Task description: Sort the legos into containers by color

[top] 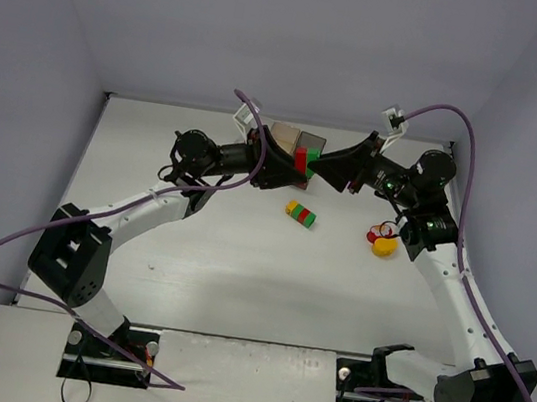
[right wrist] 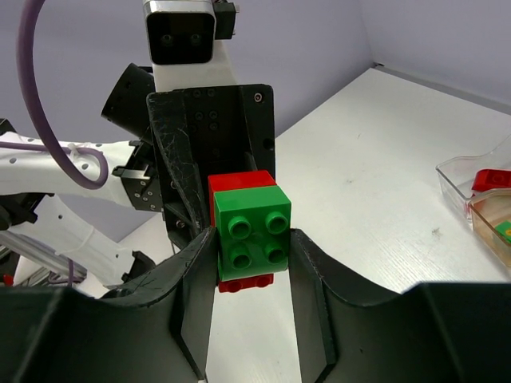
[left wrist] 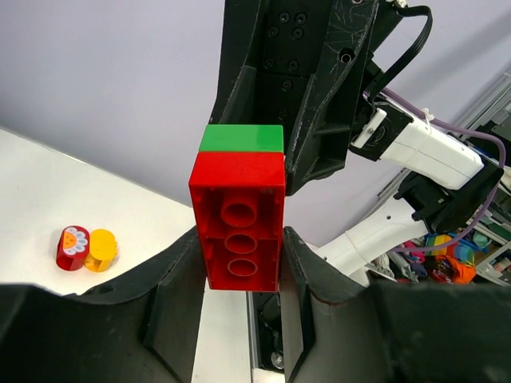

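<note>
A red brick lies in the clear box (right wrist: 467, 171), so next my left gripper will pull the red brick away from the green one, turn downward and bring it down over the box.
A red brick (left wrist: 239, 231) and a green brick (right wrist: 253, 231) are joined in one stack (top: 303, 160), held in the air between both grippers at the back of the table. My left gripper (top: 290, 162) is shut on the red brick, its fingers (left wrist: 172, 295) pressing on both sides. My right gripper (top: 318, 166) faces it, shut on the green brick. A yellow, red and green stack (top: 299, 213) lies on the table in front. The containers (top: 284, 135) are mostly hidden behind the grippers. The right wrist view shows a clear box (right wrist: 467, 171) holding a red brick (right wrist: 493, 179), and an orange-tinted box (right wrist: 497, 227).
A yellow piece (top: 383, 246) and a small red piece (top: 377, 232) lie near the right arm; they also show in the left wrist view (left wrist: 86, 247). Walls close in the table at the back and both sides.
</note>
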